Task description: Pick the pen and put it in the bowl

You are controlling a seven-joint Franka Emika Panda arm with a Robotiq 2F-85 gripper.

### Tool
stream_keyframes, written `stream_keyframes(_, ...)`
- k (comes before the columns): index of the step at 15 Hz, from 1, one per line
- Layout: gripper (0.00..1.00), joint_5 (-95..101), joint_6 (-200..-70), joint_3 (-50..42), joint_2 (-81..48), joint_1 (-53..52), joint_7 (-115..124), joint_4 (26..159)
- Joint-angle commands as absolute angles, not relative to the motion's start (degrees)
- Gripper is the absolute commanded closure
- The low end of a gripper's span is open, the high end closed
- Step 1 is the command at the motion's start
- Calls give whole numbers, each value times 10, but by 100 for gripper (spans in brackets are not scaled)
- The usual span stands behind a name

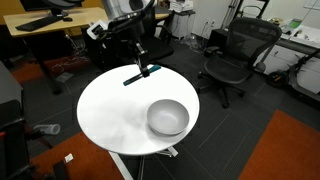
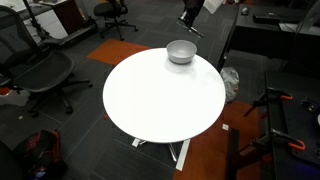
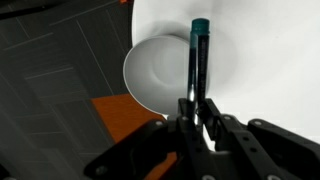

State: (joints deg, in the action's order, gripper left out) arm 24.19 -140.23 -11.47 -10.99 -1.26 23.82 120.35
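Note:
The pen (image 1: 140,75) hangs over the bowl's rim, so next my gripper must go left in the wrist view and down over the bowl's open middle to release it.
My gripper (image 1: 141,64) is shut on the teal-green pen (image 1: 140,75) and holds it in the air above the far edge of the round white table (image 1: 108,112). In the wrist view the pen (image 3: 198,55) sticks out from between the fingers (image 3: 197,105), with its teal end over the right rim of the bowl (image 3: 158,75). The shiny silver-grey bowl (image 1: 167,117) stands on the table near its edge and looks empty. In an exterior view the bowl (image 2: 181,51) sits at the table's far side, and the gripper (image 2: 192,20) hangs above and behind it.
Black office chairs (image 1: 232,55) (image 2: 40,68) stand around the table. Desks (image 1: 50,22) line the back. An orange carpet patch (image 1: 285,150) lies on the dark floor. The table stands on a white base (image 2: 180,152).

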Motion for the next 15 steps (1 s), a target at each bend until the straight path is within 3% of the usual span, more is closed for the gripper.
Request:
stream_keyframes(1, 95, 260, -1360, -123, -143, -3, 292, 1146)
stream_keyframes(3, 95, 246, -1348, -126, -166, 5, 295, 1121)
stream_keyframes(4, 81, 247, -1371, -121, -138, 6, 276, 1157)
stream_keyframes(10, 81, 245, -1368, -126, -165, 8, 283, 1132)
stream_keyframes(11, 95, 246, -1368, -126, -165, 8, 283, 1132)
stream_keyframes(15, 95, 207, -1372, -123, -186, 19, 275, 1129)
